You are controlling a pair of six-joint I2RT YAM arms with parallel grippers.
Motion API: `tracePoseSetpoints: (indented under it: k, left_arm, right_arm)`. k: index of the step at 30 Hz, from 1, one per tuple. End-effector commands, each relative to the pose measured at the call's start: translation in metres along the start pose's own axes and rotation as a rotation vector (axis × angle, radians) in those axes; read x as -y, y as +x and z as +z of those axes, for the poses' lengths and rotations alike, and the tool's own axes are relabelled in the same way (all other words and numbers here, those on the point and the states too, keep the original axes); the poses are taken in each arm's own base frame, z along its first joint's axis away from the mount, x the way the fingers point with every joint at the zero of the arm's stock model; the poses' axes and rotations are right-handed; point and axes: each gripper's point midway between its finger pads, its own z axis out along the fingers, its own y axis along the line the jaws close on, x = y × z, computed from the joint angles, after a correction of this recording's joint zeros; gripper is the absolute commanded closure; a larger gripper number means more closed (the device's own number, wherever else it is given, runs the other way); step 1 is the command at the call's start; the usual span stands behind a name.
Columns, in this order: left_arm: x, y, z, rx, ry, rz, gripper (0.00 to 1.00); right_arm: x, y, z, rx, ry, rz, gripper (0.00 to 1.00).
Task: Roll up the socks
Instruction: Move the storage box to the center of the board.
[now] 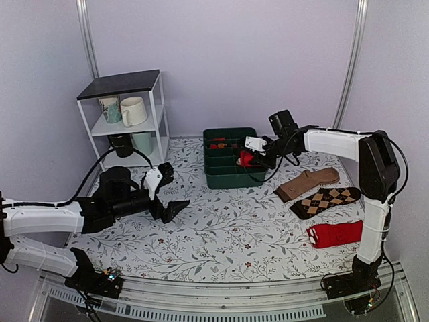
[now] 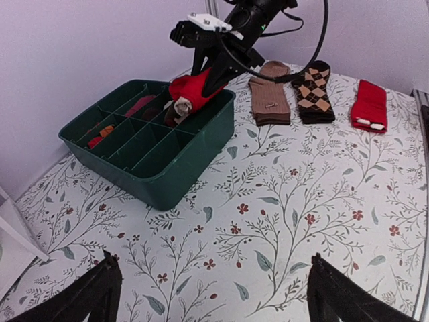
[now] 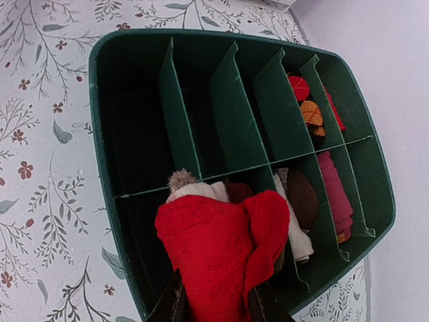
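Observation:
My right gripper will next move the roll back and down into the bin's near corner section [image 1: 252, 171] [image 3: 144, 241] to release it, since that still empty spot is below and back.
My right gripper [image 1: 251, 159] is shut on the rolled red socks [image 3: 218, 258], whose pale beige end [image 3: 194, 190] pokes out at the top. It holds the roll over the near-right compartments of the green divided bin [image 1: 224, 176]. The roll also shows in the left wrist view [image 2: 194, 90] at the bin's rim, and small in the top view [image 1: 247, 159]. My left gripper [image 1: 173, 209] is open and empty, well above the floral tabletop, well left of the bin; its dark fingertips [image 2: 100, 288] show in its wrist view.
A brown sock [image 1: 307, 183], a brown argyle sock [image 1: 326, 200] and all-red socks with white marks [image 1: 335, 234] lie right of the bin. Other rolled socks [image 3: 332, 194] lie in the bin's far compartments. A white shelf with mugs [image 1: 127, 114] stands back left.

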Motion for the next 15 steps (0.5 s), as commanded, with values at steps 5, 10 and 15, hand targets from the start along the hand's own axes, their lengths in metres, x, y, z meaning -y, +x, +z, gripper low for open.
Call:
tracePoseSetpoints:
  k: [5, 10, 15]
  left_arm:
    - [-0.003, -0.001, -0.002, 0.007, 0.008, -0.001, 0.03]
    - [-0.005, -0.002, -0.006, 0.016, 0.0, 0.001, 0.03]
    - [-0.004, 0.001, -0.009, 0.02, 0.003, -0.003, 0.03]
  right_arm:
    - [-0.027, 0.027, 0.029, -0.075, -0.105, -0.052, 0.94]
    - [-0.047, 0.039, 0.044, -0.128, -0.143, -0.062, 0.94]
    - [-0.09, 0.031, 0.054, -0.152, -0.242, -0.062, 0.94]
